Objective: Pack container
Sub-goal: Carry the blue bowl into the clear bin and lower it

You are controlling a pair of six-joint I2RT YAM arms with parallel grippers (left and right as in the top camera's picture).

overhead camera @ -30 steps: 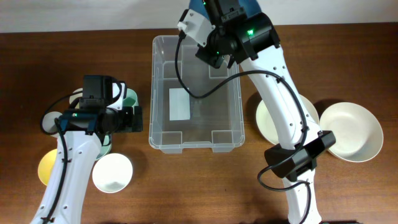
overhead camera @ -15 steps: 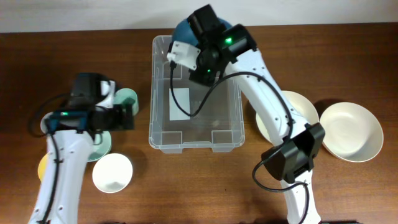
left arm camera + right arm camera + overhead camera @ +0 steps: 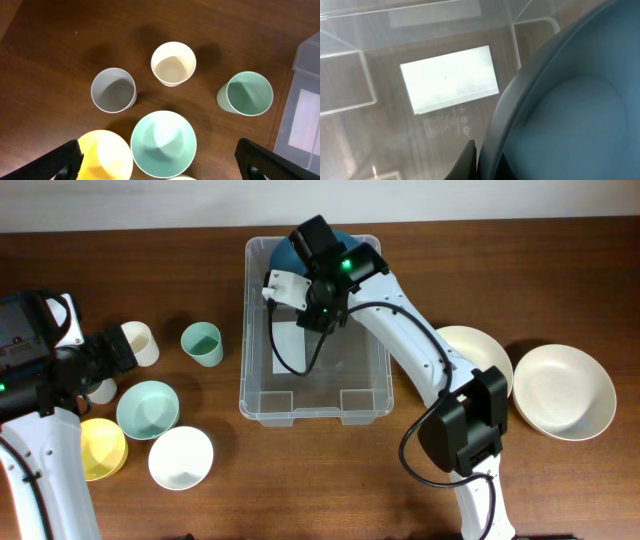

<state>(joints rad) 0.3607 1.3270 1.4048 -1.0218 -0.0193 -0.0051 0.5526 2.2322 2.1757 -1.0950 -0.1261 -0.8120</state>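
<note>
My right gripper moves down between the container's sides next and releases the dark blue bowl's rim, as the container's bare bottom by the white label lies below.
The clear container [image 3: 368, 370] stands mid-table, its white label [image 3: 290, 345] on the bottom. My right gripper [image 3: 308, 265] is shut on the rim of a dark blue bowl [image 3: 286, 248] and holds it tilted over the container's far end. In the right wrist view the blue bowl [image 3: 570, 110] fills the right side, one finger [image 3: 468, 161] presses its rim, and the label [image 3: 449, 77] shows below. My left gripper [image 3: 115, 365] is wide open and empty above the cups at the left; its fingers [image 3: 60, 162] frame a teal bowl [image 3: 163, 143].
Left of the container are a green cup [image 3: 202, 343], a cream cup [image 3: 137, 340], a teal bowl [image 3: 147, 409], a yellow bowl [image 3: 95, 448] and a white bowl [image 3: 181, 457]. A grey cup [image 3: 113, 90] stands there too. A cream bowl [image 3: 480, 350] and a white bowl [image 3: 565, 390] lie right.
My right gripper has carried the blue bowl left and down towards the container's far end. My left arm has pulled back to the left, uncovering the cups and the teal bowl.
</note>
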